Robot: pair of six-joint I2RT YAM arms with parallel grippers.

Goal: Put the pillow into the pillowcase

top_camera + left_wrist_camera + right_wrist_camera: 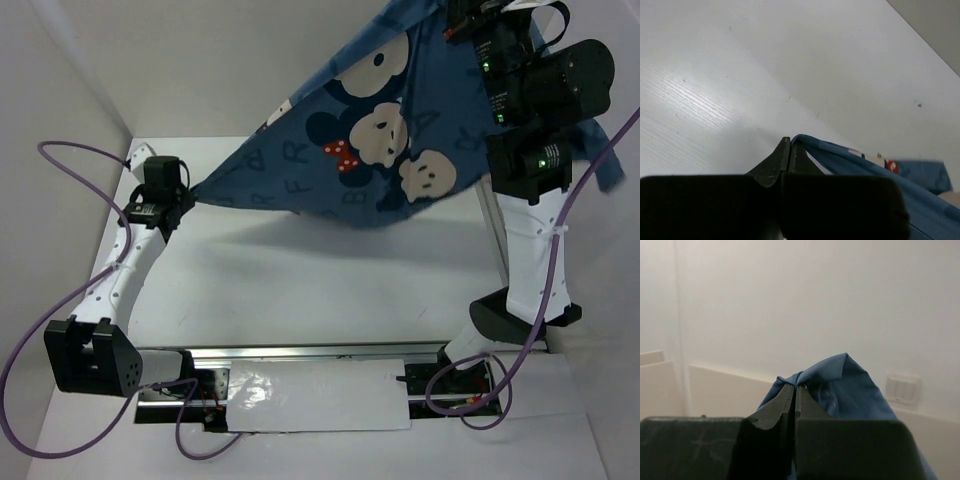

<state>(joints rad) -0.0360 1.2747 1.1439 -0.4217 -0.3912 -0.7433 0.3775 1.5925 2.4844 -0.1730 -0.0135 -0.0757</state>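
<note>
The pillowcase (pixel 330 120) hangs slanted, so my left gripper should lift, then lower outward beside the table's far edge, which is outward and below it, and release.
The pillowcase (pixel 330 120), dark blue with letters and cartoon mouse faces, hangs stretched in the air between both arms above the white table (pixel 300 280). My left gripper (pixel 190 194) is low on the left, shut on the lower left corner of the fabric. In the left wrist view the gripper (pixel 790 142) pinches the blue hem of the pillowcase (pixel 865 165). My right gripper (pixel 458 20) is raised high at the top right, shut on the upper edge. In the right wrist view the gripper (pixel 794 386) has the pillowcase (pixel 850 385) bunched between the jaws. The pillow is out of view.
White walls enclose the table on the left and at the back. A flat white sheet (pixel 320 395) lies over the rail between the arm bases. Purple cables (pixel 60 330) loop beside each arm.
</note>
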